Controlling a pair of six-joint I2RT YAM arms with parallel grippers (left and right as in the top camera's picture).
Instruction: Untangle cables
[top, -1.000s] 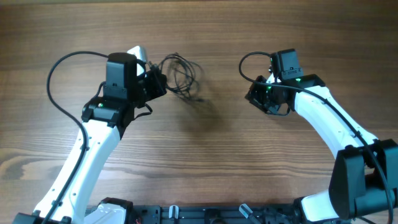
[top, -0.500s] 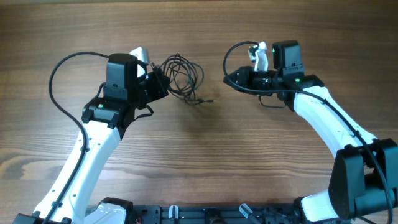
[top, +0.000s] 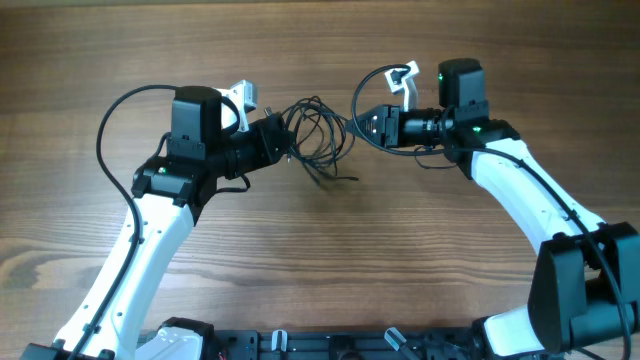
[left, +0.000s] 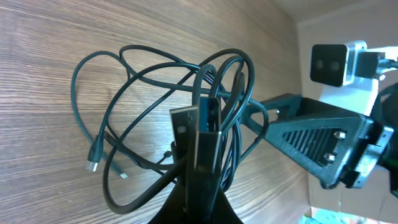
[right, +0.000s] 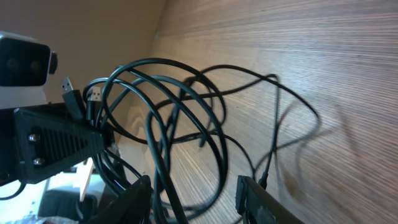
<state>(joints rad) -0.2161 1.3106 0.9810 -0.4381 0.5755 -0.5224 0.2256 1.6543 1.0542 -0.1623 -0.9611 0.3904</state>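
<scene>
My left gripper pulls over the bare tabletop to its left in the overhead view next and releases the strands, as loops bunch between both grippers.
The cables (top: 318, 140) are a tangle of thin dark loops held up above the wooden table between my two arms. My left gripper (top: 278, 140) is shut on several strands of the tangle; in the left wrist view its closed fingers (left: 202, 118) pinch the loops (left: 143, 93), and small plug ends (left: 93, 163) hang at the lower left. My right gripper (top: 368, 124) is open, right at the tangle's right side. In the right wrist view its fingers (right: 193, 190) are spread with cable loops (right: 186, 106) passing between them.
The wooden table (top: 320, 250) lies under both arms. Thicker black arm cables (top: 110, 110) (top: 362, 85) curve over the left arm and the right arm. The left gripper body (right: 56, 146) shows in the right wrist view, and the right gripper (left: 311, 140) shows in the left wrist view.
My left gripper has carried the tangle to the right. My right gripper has turned and moved left toward it, so its open fingers now straddle some loops.
</scene>
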